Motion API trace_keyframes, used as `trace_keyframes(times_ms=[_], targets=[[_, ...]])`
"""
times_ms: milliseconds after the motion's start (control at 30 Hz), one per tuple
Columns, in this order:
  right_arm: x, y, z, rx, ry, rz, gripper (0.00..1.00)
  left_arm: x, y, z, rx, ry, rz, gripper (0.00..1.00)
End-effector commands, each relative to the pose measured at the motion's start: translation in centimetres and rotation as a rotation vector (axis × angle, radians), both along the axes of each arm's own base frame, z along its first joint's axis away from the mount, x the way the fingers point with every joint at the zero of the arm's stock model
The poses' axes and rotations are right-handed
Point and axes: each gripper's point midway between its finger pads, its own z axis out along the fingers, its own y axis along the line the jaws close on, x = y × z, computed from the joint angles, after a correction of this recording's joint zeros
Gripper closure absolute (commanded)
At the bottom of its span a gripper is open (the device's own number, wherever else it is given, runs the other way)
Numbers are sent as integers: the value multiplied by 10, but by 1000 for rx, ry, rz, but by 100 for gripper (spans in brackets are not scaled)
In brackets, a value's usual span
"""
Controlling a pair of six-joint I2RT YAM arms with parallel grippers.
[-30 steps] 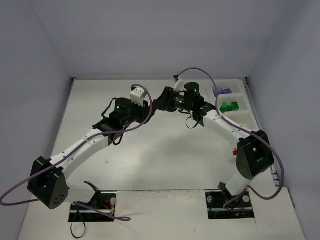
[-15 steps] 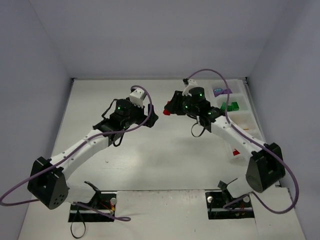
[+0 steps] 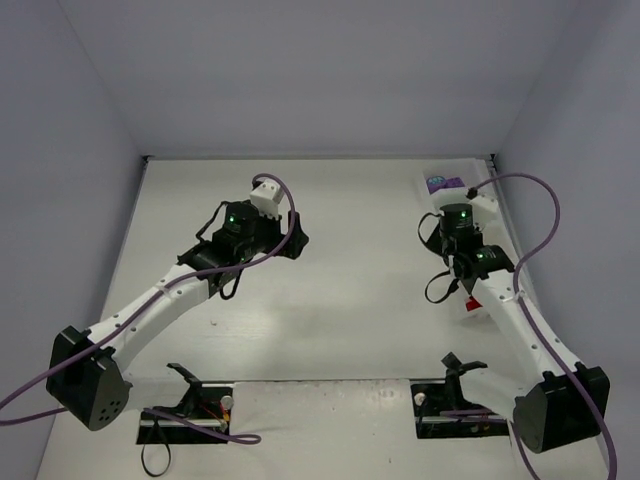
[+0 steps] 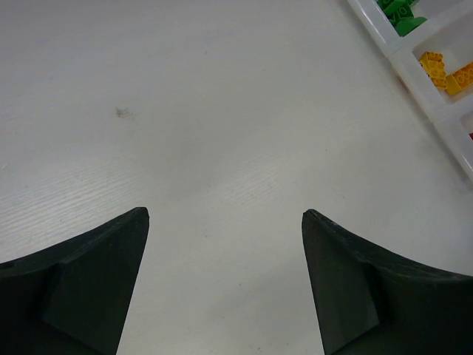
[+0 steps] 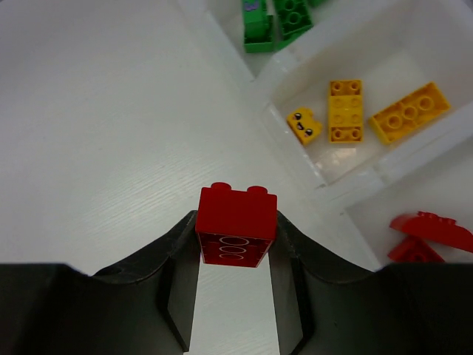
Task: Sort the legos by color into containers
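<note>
The tray's section with red legos lies below the right gripper, to the right in the top view, so the gripper will next move to that side, then down to release.
My right gripper (image 5: 235, 222) is shut on a red lego (image 5: 236, 225), studs pointing away, held above the table just left of the containers (image 5: 295, 159). The compartments hold green legos (image 5: 277, 22), yellow legos (image 5: 345, 109) and red legos (image 5: 429, 233). From above, the right gripper (image 3: 447, 235) hangs beside the tray (image 3: 497, 205), with purple legos (image 3: 443, 184) in the far bin. My left gripper (image 4: 225, 214) is open over bare table with nothing between its fingers; from above, the left gripper (image 3: 298, 238) sits left of centre.
The tray runs along the table's right edge; the left wrist view catches its corner (image 4: 414, 74) with green legos (image 4: 399, 15) and yellow legos (image 4: 443, 70). Grey walls close the table on three sides. Purple cables loop off both arms.
The two grippers met at the table's middle around the red lego. The left gripper opened and drew back; the right arm swung right with the lego to the tray.
</note>
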Motion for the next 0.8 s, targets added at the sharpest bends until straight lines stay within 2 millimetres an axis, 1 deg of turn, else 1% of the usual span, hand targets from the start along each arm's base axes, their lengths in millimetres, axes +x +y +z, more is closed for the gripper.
trace_keyframes(times_ms=[0, 67, 100, 200, 233, 300, 333, 367, 433, 467, 533, 567, 600, 667, 700, 767], targets=[[-14, -43, -1, -55, 2, -191, 100, -2, -1, 23, -41, -47, 4, 22], [-18, -54, -10, -52, 33, -220, 100, -3, 0, 25, -36, -48, 4, 22], [-21, -69, -14, -50, 48, -263, 100, -2, 1, 25, -33, -49, 4, 22], [-29, -88, -29, -29, 91, -323, 100, -3, 2, 29, -25, -56, 2, 22], [-34, -105, -33, -17, 107, -376, 100, -3, 3, 29, -17, -55, 1, 22], [-40, -116, -44, -3, 140, -410, 100, -4, 4, 32, -16, -59, 3, 22], [-46, -130, -48, 0, 154, -456, 100, -4, 5, 32, -16, -59, 4, 22], [-49, -136, -53, 4, 168, -477, 100, -5, 4, 32, -18, -60, 4, 22], [-59, -151, -62, 11, 198, -533, 97, -7, 5, 30, -23, -52, 7, 22], [-61, -154, -64, 14, 206, -545, 95, -7, 5, 29, -24, -49, 6, 22], [-61, -155, -69, 40, 214, -558, 83, -10, 6, 25, -23, -37, 6, 22], [-61, -156, -70, 48, 216, -564, 74, -10, 6, 24, -24, -35, 6, 22], [-60, -156, -71, 53, 218, -564, 61, -11, 7, 22, -21, -31, 10, 22], [-56, -157, -71, 54, 224, -560, 47, -12, 10, 22, -24, -31, 19, 22], [-55, -157, -71, 52, 227, -556, 41, -14, 10, 22, -25, -34, 19, 22], [-52, -158, -64, 42, 215, -537, 37, -14, 14, 21, -17, -33, 31, 22]])
